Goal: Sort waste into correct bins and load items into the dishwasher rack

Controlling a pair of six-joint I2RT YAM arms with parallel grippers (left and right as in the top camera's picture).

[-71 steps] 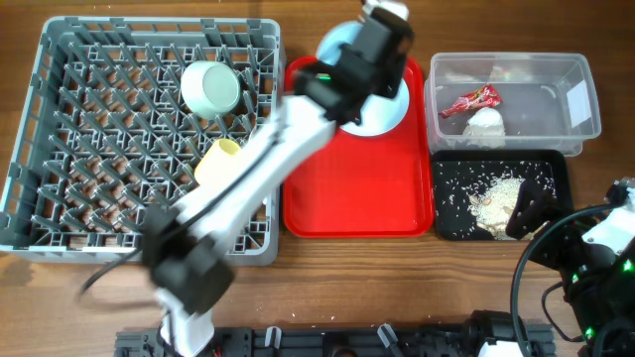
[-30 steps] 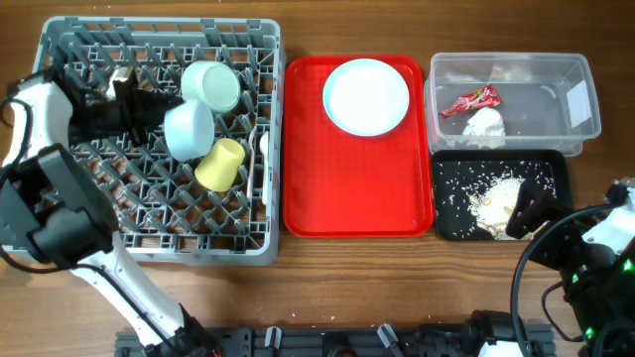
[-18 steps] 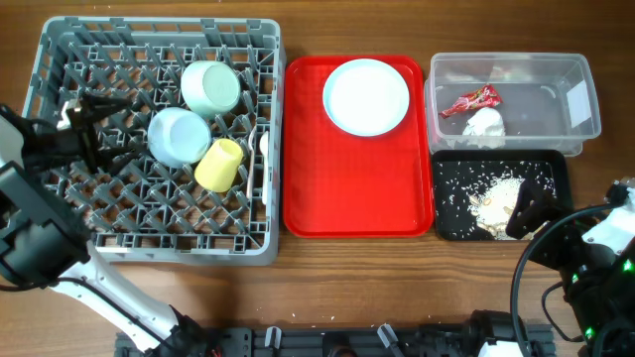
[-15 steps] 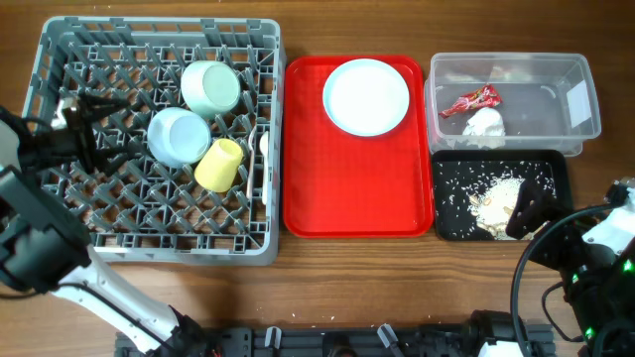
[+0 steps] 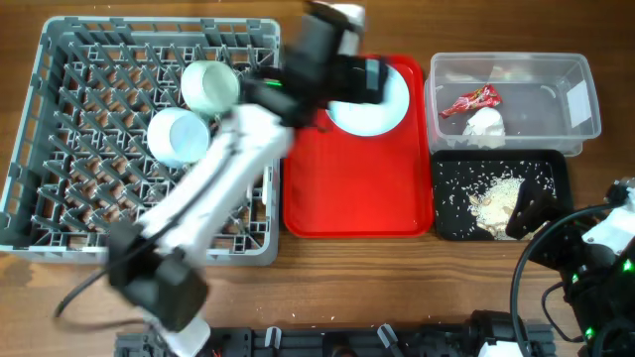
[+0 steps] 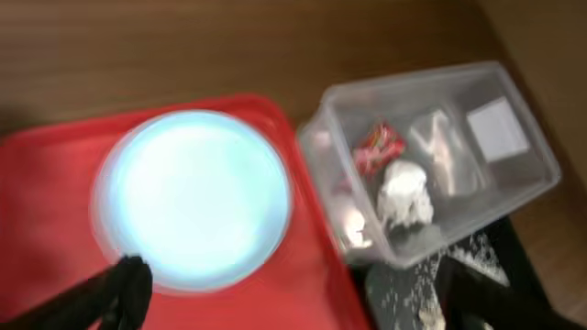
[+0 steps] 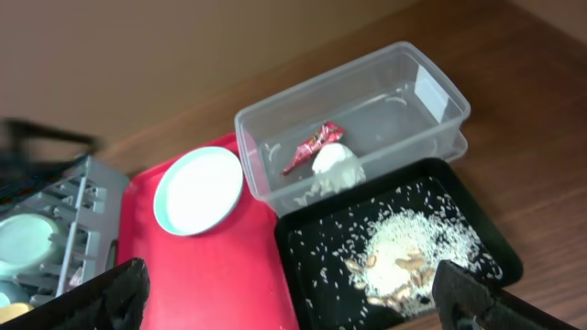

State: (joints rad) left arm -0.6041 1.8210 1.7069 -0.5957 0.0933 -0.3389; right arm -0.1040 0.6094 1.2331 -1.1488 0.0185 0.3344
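The empty red tray leaves room for a finger at the plate's rim on that side (image 5: 406,107) (image 6: 285,214), toward the bins. My left gripper should lower toward the bins and onto it next.
My left gripper (image 5: 375,79) hangs open over the light blue plate (image 5: 382,111) on the red tray, with nothing between its fingers. In the left wrist view the plate (image 6: 193,197) lies just ahead of the open gripper (image 6: 293,307). The grey dishwasher rack (image 5: 60,213) holds a mint bowl (image 5: 210,86) and a pale round bowl (image 5: 177,134); my left arm hides the yellow cup. The clear bin (image 5: 556,124) holds the red-and-white wrapper (image 5: 471,101) and the tissue (image 5: 484,122). Rice scraps (image 5: 496,193) lie in the black bin (image 5: 451,213). My right gripper (image 7: 293,298) stands open at the black bin's near edge.
The flat red tray (image 5: 347,188) sits between the rack and the two bins. My left arm (image 5: 228,169) crosses the rack's right side diagonally. Bare wooden table runs along the front edge.
My left gripper has let go of the pale bowl in the rack and swung right, from the rack's left side to above the plate. The right arm has not moved.
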